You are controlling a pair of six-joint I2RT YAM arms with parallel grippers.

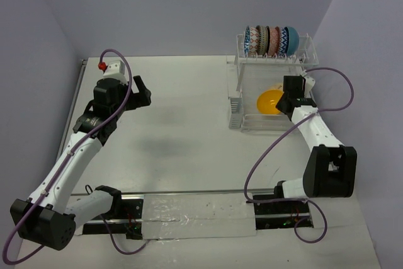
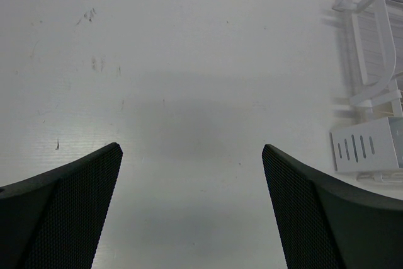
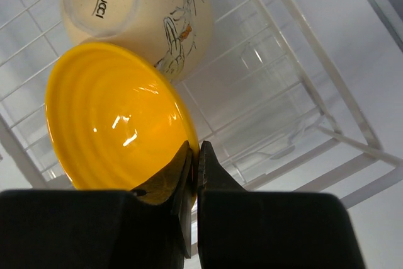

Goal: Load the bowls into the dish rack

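Note:
I should turn my right gripper and swing it to the left in the top view to the tray's basket side point(image 1: 250, 97), and let go of the orange-yellow bowl clear of the cup.
The dish rack point(image 1: 240, 90) stands at the far right of the table. Several patterned bowls and a teal one point(image 1: 271, 40) stand on edge in its raised prong row. An orange-yellow bowl point(image 1: 269, 101) sits tilted in the lower tray. My right gripper point(image 1: 284, 102) is shut on its rim. In the right wrist view the fingers point(image 3: 194, 146) pinch the orange-yellow bowl's point(image 3: 113, 118) edge above the wire grid point(image 3: 264, 86). My left gripper point(image 1: 141, 89) hangs open over bare table at the left, nothing between its fingers point(image 2: 192, 147).
A cream cup with a line drawing point(image 3: 151, 11) lies in the lower tray, touching the orange-yellow bowl's far side. The rack's white frame point(image 2: 371, 48) and its slotted side basket point(image 2: 365, 146) show at the right edge of the left wrist view.

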